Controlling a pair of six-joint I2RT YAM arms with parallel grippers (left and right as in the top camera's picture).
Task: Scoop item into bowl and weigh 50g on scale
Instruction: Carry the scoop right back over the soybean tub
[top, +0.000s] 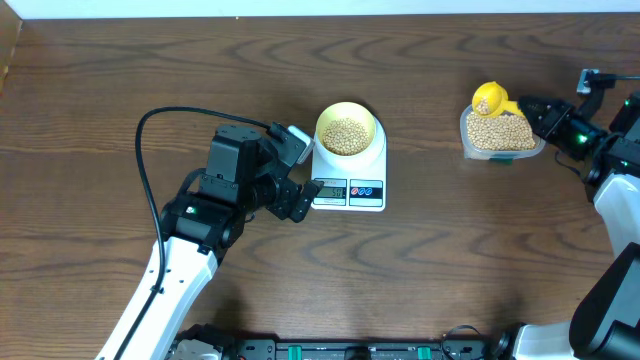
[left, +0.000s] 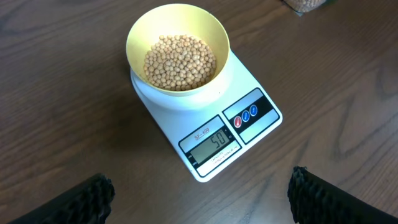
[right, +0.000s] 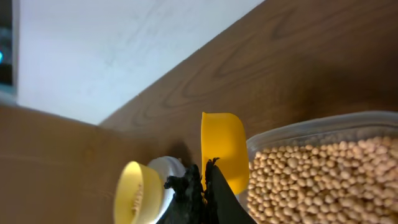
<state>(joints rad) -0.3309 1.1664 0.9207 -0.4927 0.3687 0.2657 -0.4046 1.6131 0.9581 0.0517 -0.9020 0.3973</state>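
Note:
My right gripper tips the scoop over next, then lowers it onto the beans in the tub and releases the handle, since the scale (top: 368, 192) already shows the target weight.
The pale-yellow bowl (top: 346, 112) stands on the white scale (top: 368, 192) and holds a heap of tan beans (top: 346, 135). In the left wrist view the bowl (left: 138, 34), its beans (left: 179, 59) and the scale (left: 255, 74) show, and the display reads 50. My left gripper (top: 297, 203) is open and empty just left of the scale's front; its fingers frame bare table (left: 199, 199). My right gripper (top: 528, 108) is shut on the handle of the yellow scoop (top: 489, 98), held at the bean tub's far-left edge. The right gripper (right: 204, 182) and scoop (right: 222, 146) also show in the right wrist view.
A clear plastic tub (top: 466, 140) full of beans (top: 500, 132) sits at the right, also in the right wrist view (right: 323, 127). A black cable (top: 142, 150) loops left of my left arm. The table's far edge meets a white wall (right: 124, 43).

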